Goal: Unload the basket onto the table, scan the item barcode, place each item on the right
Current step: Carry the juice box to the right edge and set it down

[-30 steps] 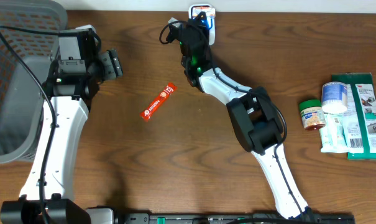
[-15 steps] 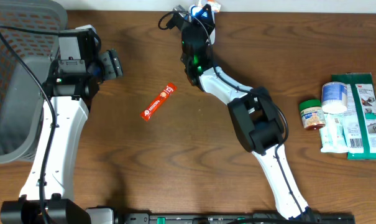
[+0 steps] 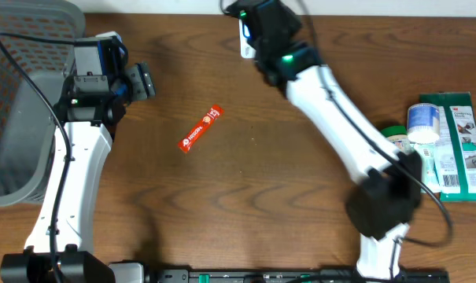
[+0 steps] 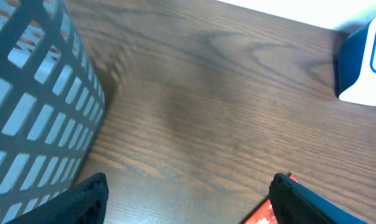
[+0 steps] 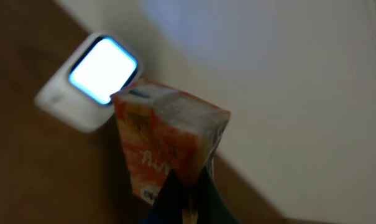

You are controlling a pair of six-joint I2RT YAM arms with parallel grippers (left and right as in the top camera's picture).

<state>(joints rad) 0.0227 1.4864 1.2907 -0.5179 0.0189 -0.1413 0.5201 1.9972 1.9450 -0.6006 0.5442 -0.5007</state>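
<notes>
The packet should go down by the green package's near end (image 3: 464,194) next, where other items lie. My right gripper will move back, down and to the right in the overhead view and release it there.
An orange and white packet (image 5: 166,140) hangs between the fingertips of my right gripper (image 5: 188,182), which is shut on its lower edge. Just beyond it lies the white scanner (image 5: 91,81) with its window lit. From above, the right gripper (image 3: 261,27) sits at the table's far edge over the scanner (image 3: 244,38), and the packet is hidden there. My left gripper (image 3: 141,81) hovers open beside the basket with nothing between its fingers (image 4: 82,199). A red sachet (image 3: 200,129) lies flat on the table; its corner (image 4: 268,213) shows by the left gripper's right finger.
A grey mesh basket (image 3: 17,102) fills the left edge, close to the left gripper. At the right edge lie a small jar (image 3: 389,134), a white bottle (image 3: 422,122), a pale green soft packet (image 3: 424,173) and a green package (image 3: 463,149). The right arm (image 3: 340,118) crosses the table diagonally.
The right arm has lifted and its elbow has swung out to the right, with its gripper staying over the scanner at the far edge. The left arm and red sachet have not moved.
</notes>
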